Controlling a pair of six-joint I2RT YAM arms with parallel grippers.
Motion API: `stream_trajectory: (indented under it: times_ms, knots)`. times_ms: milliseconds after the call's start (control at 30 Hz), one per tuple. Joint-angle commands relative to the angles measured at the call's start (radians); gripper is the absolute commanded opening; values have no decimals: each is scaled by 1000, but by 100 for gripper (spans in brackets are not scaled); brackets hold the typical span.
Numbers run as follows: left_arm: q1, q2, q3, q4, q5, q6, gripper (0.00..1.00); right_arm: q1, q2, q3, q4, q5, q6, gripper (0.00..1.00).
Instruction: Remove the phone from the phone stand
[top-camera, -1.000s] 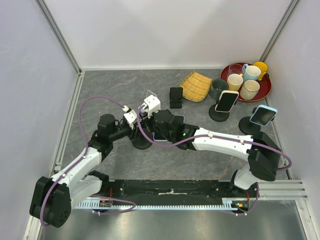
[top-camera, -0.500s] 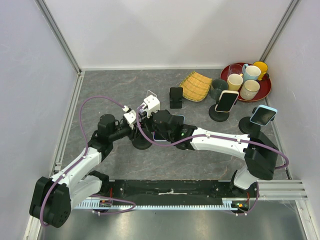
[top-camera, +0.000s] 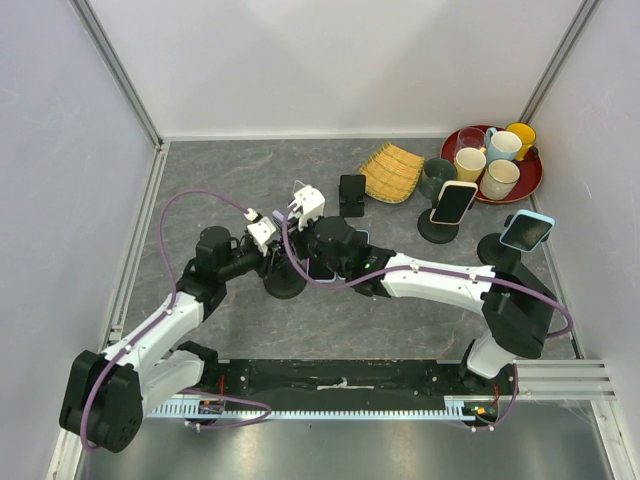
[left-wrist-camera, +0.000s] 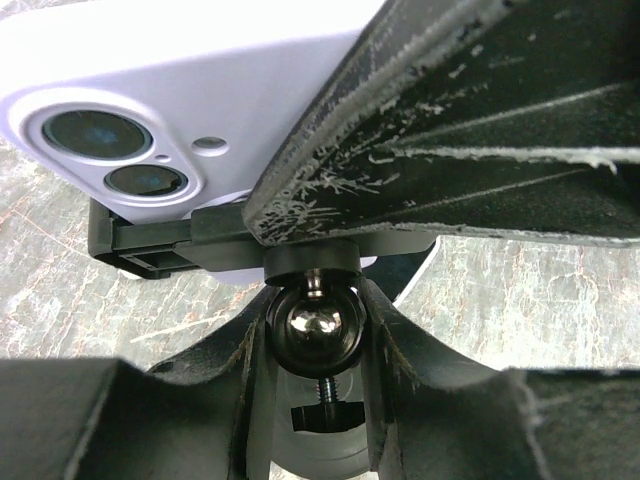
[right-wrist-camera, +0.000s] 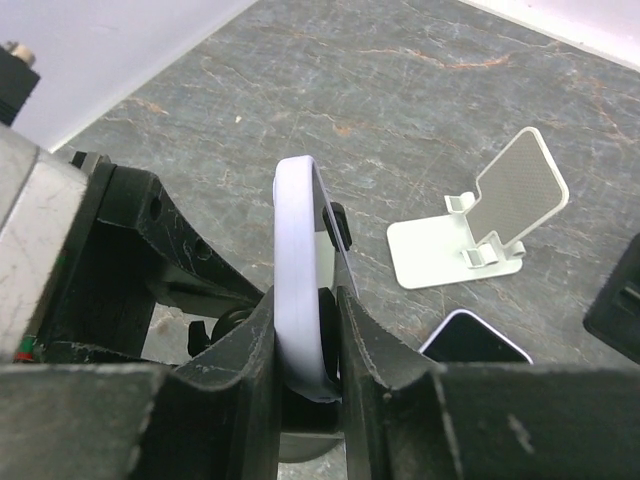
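The robot's left gripper holds the phone stand, so its right gripper will pull to the right in the top view, past the flat phone and down to the tabletop.
A lavender phone (right-wrist-camera: 300, 260) stands edge-on between my right gripper's (right-wrist-camera: 305, 320) fingers, which are shut on it. In the left wrist view the phone's back and camera lenses (left-wrist-camera: 150, 110) show, its lower edge seated in the stand's black clamp (left-wrist-camera: 140, 245). My left gripper (left-wrist-camera: 315, 310) is shut on the phone stand's steel ball joint (left-wrist-camera: 315, 325). In the top view both grippers meet over the stand's round black base (top-camera: 284, 285); the left gripper (top-camera: 272, 262) comes from the left, the right gripper (top-camera: 318, 258) from the right, and the phone is mostly hidden.
A white folding stand (right-wrist-camera: 480, 230) and a flat phone (right-wrist-camera: 475, 345) lie just beyond my right gripper. Two more phones on stands (top-camera: 455, 200) (top-camera: 527, 230), a black block (top-camera: 351, 195), a bamboo mat (top-camera: 392, 172) and a red tray (top-camera: 530, 185) of cups are at the back right.
Only the right wrist has shifted slightly toward the back of the table. Both grips are unchanged.
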Motion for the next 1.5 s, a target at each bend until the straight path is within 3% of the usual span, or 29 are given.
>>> stream_trajectory:
  times_ms: [0,167,267,333,733,1133,1467]
  knots:
    - [-63,5,39,10,159,42,2,-72,33,3,224,-109,80,0]
    - [-63,-6,39,13,135,36,2,-94,13,-1,222,-152,98,0]
    - [-63,-9,37,14,127,34,2,-95,4,-11,226,-144,97,6]
    - [-63,-9,37,14,130,32,2,-94,1,-11,225,-135,91,0]
    - [-96,0,41,14,217,32,2,-94,64,-19,356,-164,43,0]
    - [-107,-33,39,24,182,2,2,-216,50,-14,323,-422,31,0]
    - [-32,-76,37,16,199,-15,2,-350,-3,-65,243,-644,20,0]
